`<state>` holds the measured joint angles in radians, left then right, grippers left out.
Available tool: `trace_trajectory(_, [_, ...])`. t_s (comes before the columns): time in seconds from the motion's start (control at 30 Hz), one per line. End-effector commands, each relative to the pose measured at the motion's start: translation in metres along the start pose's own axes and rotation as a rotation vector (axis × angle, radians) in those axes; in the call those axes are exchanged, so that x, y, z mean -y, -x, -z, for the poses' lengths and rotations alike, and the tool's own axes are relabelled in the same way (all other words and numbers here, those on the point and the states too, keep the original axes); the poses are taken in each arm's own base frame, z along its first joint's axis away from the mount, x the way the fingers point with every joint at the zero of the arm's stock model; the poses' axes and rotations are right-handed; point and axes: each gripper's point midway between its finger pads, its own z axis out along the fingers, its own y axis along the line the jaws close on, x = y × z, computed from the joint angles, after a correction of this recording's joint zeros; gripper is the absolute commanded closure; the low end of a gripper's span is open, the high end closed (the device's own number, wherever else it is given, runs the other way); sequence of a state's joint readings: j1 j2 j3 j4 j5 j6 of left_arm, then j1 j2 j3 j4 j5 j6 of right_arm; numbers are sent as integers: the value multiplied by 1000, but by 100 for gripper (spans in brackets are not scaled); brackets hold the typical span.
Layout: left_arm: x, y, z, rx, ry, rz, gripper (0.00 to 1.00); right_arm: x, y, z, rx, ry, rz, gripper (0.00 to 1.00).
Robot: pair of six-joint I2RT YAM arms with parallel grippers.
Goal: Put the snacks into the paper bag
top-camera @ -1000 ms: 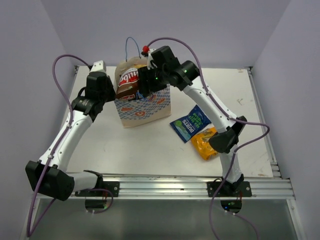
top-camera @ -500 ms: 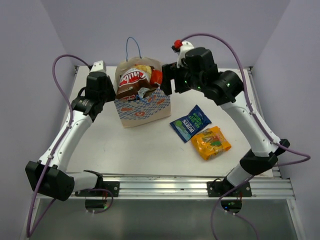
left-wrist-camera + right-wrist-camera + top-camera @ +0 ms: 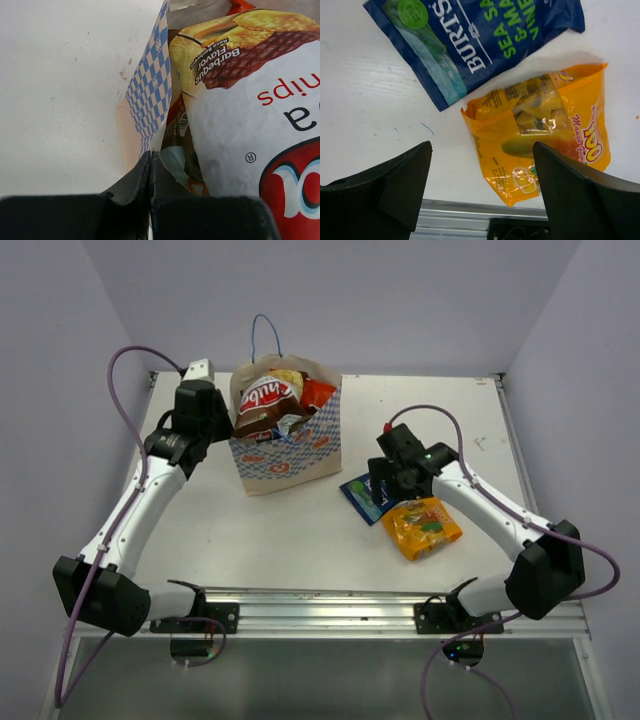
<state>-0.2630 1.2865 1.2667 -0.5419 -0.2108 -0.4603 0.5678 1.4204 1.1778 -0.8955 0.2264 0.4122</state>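
The robot's right gripper will go down and back next, onto the orange packet's bottom edge [image 3: 418, 551] [image 3: 518, 188].
The paper bag [image 3: 290, 455] stands upright at the back of the table. In it are the brown-and-maroon Chulo bag [image 3: 266, 397], the red chip bag [image 3: 318, 392] and the brown-and-light-blue bag [image 3: 287, 424]. My left gripper [image 3: 226, 426] is shut on the bag's left rim; the left wrist view shows the jaws [image 3: 150, 156] pinching the checkered wall [image 3: 150, 95] beside the Chulo bag [image 3: 250, 110]. My right gripper [image 3: 388, 490] is open and empty, hovering above the dark blue packet [image 3: 475, 45] and the orange packet [image 3: 545, 135], which lie flat side by side on the table.
A metal rail [image 3: 330, 612] runs along the table's near edge, just below the orange packet [image 3: 422, 527]; it also shows in the right wrist view [image 3: 445, 210]. Purple walls close in the back and sides. The bag's blue cord handle [image 3: 265, 330] sticks up.
My right gripper left the bag's mouth, with the red chip bag now inside, and swung down and right to hover above the two small packets. The left arm held still.
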Motion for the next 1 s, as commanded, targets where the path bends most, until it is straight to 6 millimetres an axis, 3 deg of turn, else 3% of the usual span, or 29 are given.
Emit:
trace_trajectory(0.0, [8, 11, 1, 13, -33, 1, 100, 6, -17, -4, 0, -19, -47, 13])
trace_trajectory(0.13, [9, 6, 0, 0, -41, 1, 100, 18, -53, -22, -69, -63, -60, 14])
trace_trajectory(0.4, [9, 6, 2, -5, -45, -9, 100, 33, -91, -59, -159, -156, -39, 18])
trace_trajectory(0.47, [8, 8, 4, 0, -42, -13, 100, 37, -100, -65, -185, -182, -43, 31])
trace_trajectory(0.53, [8, 7, 5, -1, -40, -17, 100, 37, -102, -68, -197, -199, -42, 54])
trace_trajectory(0.57, [7, 7, 6, -1, -40, -18, 100, 37, -101, -67, -193, -203, -45, 85])
trace_trajectory(0.6, [8, 8, 6, 0, -42, -19, 100, 39, -99, -64, -184, -219, -44, 95])
trace_trajectory(0.63, [8, 8, 6, 0, -42, -21, 100, 39, -95, -60, -172, -218, -48, 100])
trace_trajectory(0.8, [8, 5, 5, -4, -47, -23, 100, 34, -65, -24, -87, -167, -48, 100])
trace_trajectory(0.83, [8, 4, 4, -5, -51, -24, 100, 28, -36, -2, 0, -122, -53, 100])
trace_trajectory(0.9, [11, 3, 4, -8, -65, -24, 100, 23, -4, 28, 87, -82, -44, 100])
trace_trajectory(0.93, [12, 3, 3, -8, -72, -23, 100, 14, 37, 60, 199, -33, -35, 100])
trace_trajectory(0.97, [13, 1, 2, -10, -79, -26, 100, 9, 57, 75, 244, -11, -27, 100])
